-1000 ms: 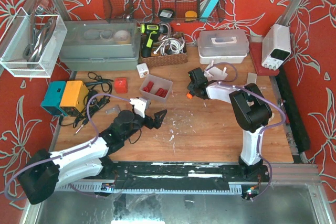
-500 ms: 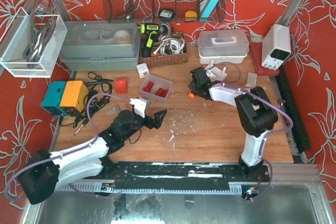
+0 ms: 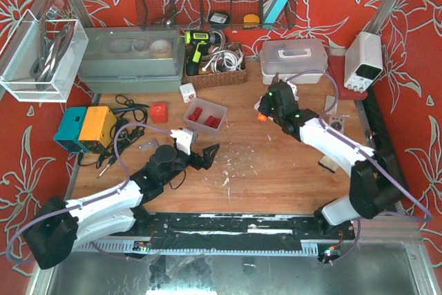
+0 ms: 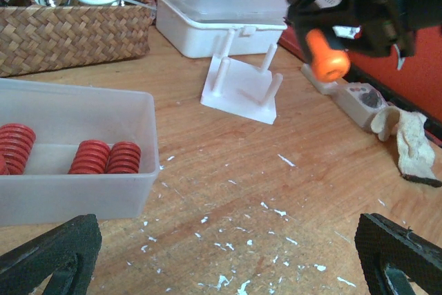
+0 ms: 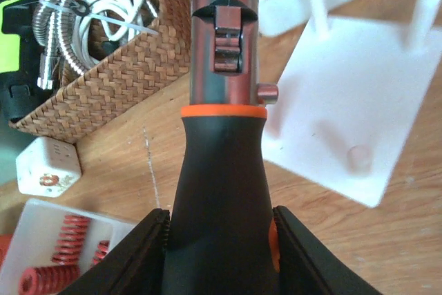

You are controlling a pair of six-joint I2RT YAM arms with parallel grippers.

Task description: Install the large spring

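Note:
My right gripper holds the tool. It will next move it to the right in the top view, then down to release it onto bare tabletop beside the peg stand, clear of its pegs.
Several red springs lie in a clear bin at the table's middle back; they also show in the left wrist view and the right wrist view. A white peg stand sits in front of the white box, also in the left wrist view and the right wrist view. My right gripper is shut on a black-and-orange tool, held above the stand. My left gripper is open and empty, low over the table near the bin.
A wicker basket of cables and a white lidded box stand at the back. A power supply is at the back right, a grey tub at the back left. A rag lies right of the stand.
My right arm has swung out to the right, and its gripper with the tool has moved up and right toward the white stand. The left arm has not moved.

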